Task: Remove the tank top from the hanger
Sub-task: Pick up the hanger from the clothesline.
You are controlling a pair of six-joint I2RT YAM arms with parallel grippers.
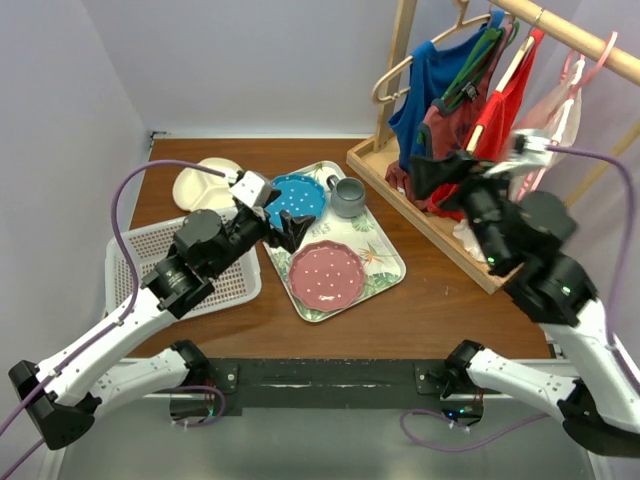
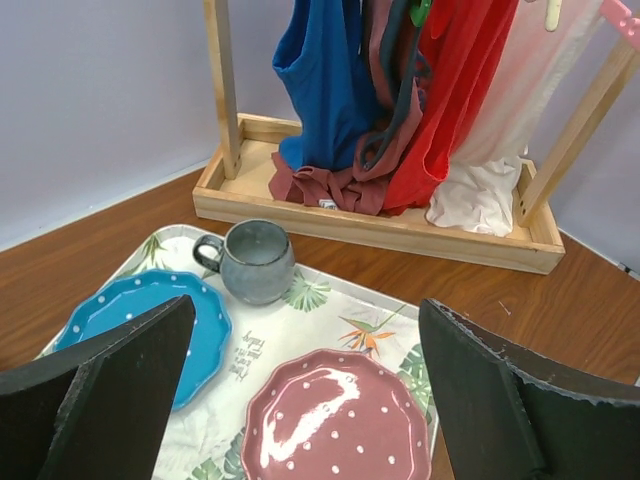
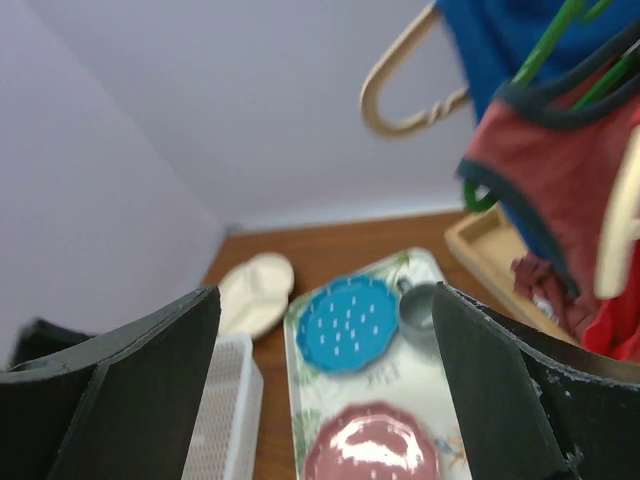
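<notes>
The white top's near strap [image 1: 566,120] hangs over the pink hanger, so my right gripper should swing to the right in the top view and turn outward onto it.
Several tank tops hang from a wooden rail [image 1: 570,35] at the back right: a blue one [image 1: 425,90] on a wooden hanger [image 1: 400,70], a maroon one with dark trim [image 1: 455,125] on a green hanger [image 1: 480,60], a red one [image 1: 505,110] and a white one [image 1: 555,120]. My right gripper [image 1: 435,175] is open and empty, raised just in front of the maroon top [image 3: 560,170] and touching nothing. My left gripper [image 1: 285,228] is open and empty, held well above the tray. The left wrist view shows the blue top [image 2: 325,90] and the red top [image 2: 450,100].
The rack's wooden base [image 1: 400,190] holds the garments' bunched hems. A floral tray [image 1: 375,250] carries a blue plate [image 1: 300,195], a pink plate [image 1: 325,273] and a grey mug [image 1: 348,195]. A white basket [image 1: 135,265] and a cream dish [image 1: 205,180] lie at the left.
</notes>
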